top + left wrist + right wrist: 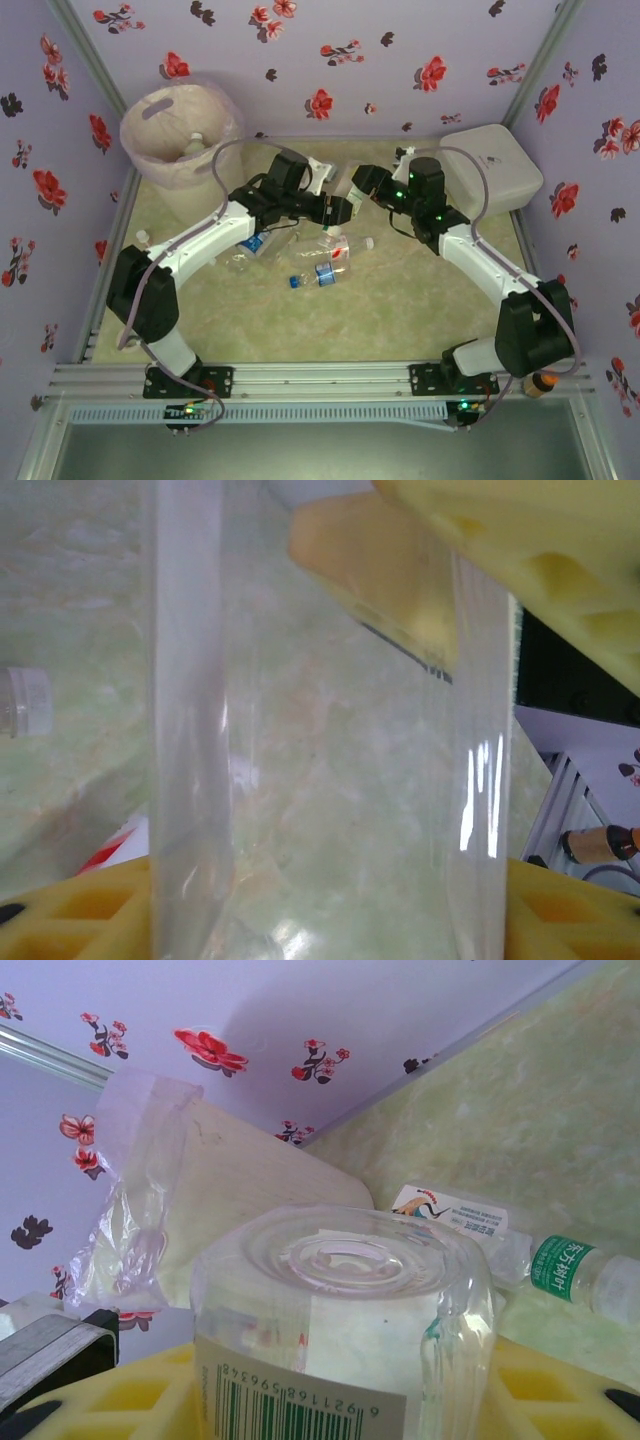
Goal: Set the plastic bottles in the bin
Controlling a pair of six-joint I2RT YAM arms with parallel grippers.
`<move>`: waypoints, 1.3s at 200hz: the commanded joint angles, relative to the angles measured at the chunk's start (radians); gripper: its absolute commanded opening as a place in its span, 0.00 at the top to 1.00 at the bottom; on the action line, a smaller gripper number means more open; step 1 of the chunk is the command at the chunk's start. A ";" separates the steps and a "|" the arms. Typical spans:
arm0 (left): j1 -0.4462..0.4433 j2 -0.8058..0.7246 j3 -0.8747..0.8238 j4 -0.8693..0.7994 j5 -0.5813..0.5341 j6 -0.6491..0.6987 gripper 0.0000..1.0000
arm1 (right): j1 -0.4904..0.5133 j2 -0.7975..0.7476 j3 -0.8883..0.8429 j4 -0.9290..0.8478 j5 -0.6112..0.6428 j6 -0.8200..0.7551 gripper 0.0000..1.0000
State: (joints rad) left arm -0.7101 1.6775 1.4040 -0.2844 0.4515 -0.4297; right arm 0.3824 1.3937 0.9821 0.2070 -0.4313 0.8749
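My left gripper carries the clear bottle (347,192) up and outward over the bin's opening (184,128) next, then lowers and frees it inside, because a bottle already lies there.
A clear plastic bottle (347,192) hangs above the table's middle between both grippers. My left gripper (338,210) is shut across its smooth clear body (330,780), which spans the gap between the yellow fingers (80,910). My right gripper (340,1380) is shut on the same bottle's barcode-labelled end (340,1310), its base facing the wrist camera. The bin (180,130), white with a pinkish bag, stands at the back left with a bottle (195,145) inside. Loose bottles (322,262) lie on the table below the grippers, one blue-labelled (256,245) under the left arm.
A flat white lidded box (490,170) sits at the back right. A brownish orange-capped bottle (543,383) stands off the table by the right arm's base. A white-capped bottle (143,238) lies near the left wall. Flowered walls close in three sides.
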 commanded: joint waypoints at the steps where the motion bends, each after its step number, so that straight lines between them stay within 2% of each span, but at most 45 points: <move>1: -0.013 -0.022 0.018 0.040 0.006 0.000 0.44 | 0.016 0.019 -0.008 0.063 -0.030 0.026 0.67; 13: -0.013 -0.026 0.016 0.035 -0.008 0.000 0.47 | 0.016 0.016 -0.019 0.093 -0.035 0.029 0.57; 36: -0.003 -0.050 0.023 0.015 -0.034 0.024 0.49 | 0.014 -0.016 -0.036 0.127 -0.025 0.007 0.22; 56: 0.029 -0.084 0.067 -0.070 -0.059 0.097 0.51 | 0.008 -0.070 -0.057 0.114 0.046 -0.022 0.01; 84: 0.125 -0.140 0.180 -0.222 -0.092 0.197 0.53 | -0.006 -0.150 -0.087 0.025 0.133 -0.066 0.01; 104: 0.231 -0.153 0.309 -0.348 -0.121 0.258 0.55 | -0.017 -0.196 -0.128 -0.030 0.185 -0.091 0.01; 127: 0.380 -0.140 0.463 -0.485 -0.167 0.295 0.72 | -0.030 -0.253 -0.167 -0.075 0.193 -0.093 0.01; 150: 0.525 -0.141 0.536 -0.513 -0.182 0.304 0.88 | -0.031 -0.322 -0.200 -0.148 0.233 -0.117 0.01; 169: 0.613 -0.096 0.604 -0.561 -0.240 0.320 1.00 | -0.034 -0.366 -0.235 -0.185 0.273 -0.123 0.01; 199: 0.704 0.073 0.801 -0.713 -0.357 0.354 1.00 | -0.037 -0.414 -0.243 -0.239 0.285 -0.119 0.01; 220: 0.731 0.184 0.914 -0.795 -0.403 0.388 1.00 | -0.037 -0.446 -0.250 -0.259 0.307 -0.128 0.01; 260: 0.735 0.319 0.966 -0.865 -0.462 0.481 1.00 | -0.038 -0.454 -0.256 -0.272 0.319 -0.128 0.01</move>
State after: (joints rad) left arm 0.0246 1.9484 2.3203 -1.0454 0.0483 -0.0353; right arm 0.3504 0.9485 0.7406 -0.0452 -0.1410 0.7658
